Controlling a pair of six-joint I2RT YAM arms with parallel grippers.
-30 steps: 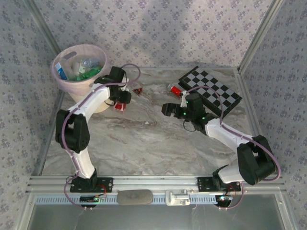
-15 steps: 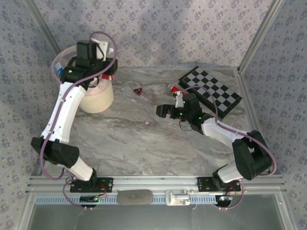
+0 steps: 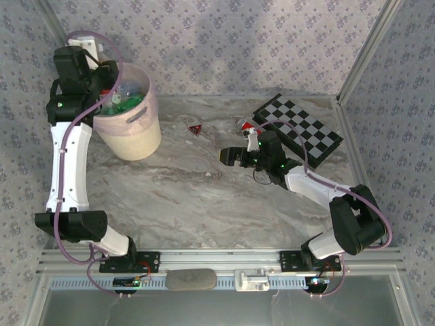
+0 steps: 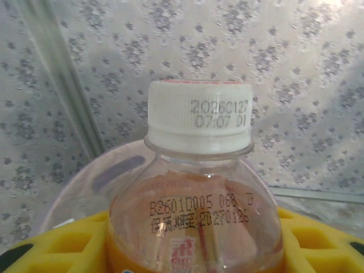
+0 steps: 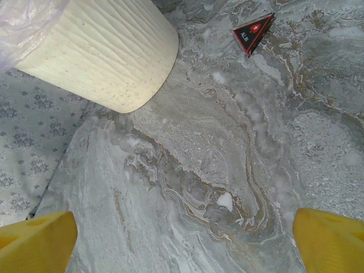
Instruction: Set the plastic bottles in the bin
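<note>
I should next tip the fingers of my left gripper down toward the middle of the bin's opening [image 3: 128, 94] and let go of the clear bottle. The bin's opening is below, and other bottles lie there.
My left gripper [image 3: 102, 87] hangs over the left rim of the bin [image 3: 139, 136], a round pale pink bucket with a cream lower body. It is shut on a clear plastic bottle [image 4: 196, 193] with a white cap and an orange label, held upright between yellow fingers [image 4: 48, 250]. Behind the bottle the bin's pink rim [image 4: 85, 182] curves past. Several more bottles [image 3: 126, 97], green and clear, lie inside the bin. My right gripper [image 3: 228, 156] hovers open over bare table at the middle, its yellow fingertips [image 5: 34, 239] wide apart with nothing between them. The bin's cream body [image 5: 108, 51] stands far ahead of it.
A small red-and-black triangle [image 3: 196, 129] lies on the marble table, also in the right wrist view [image 5: 253, 33]. A black-and-white chessboard [image 3: 299, 129] sits at the back right with a red piece [image 3: 245, 125] at its near corner. Patterned walls close the back and sides.
My left arm has swung up from the table right of the bin to above its left rim, carrying the bottle. The right gripper has shifted slightly left.
</note>
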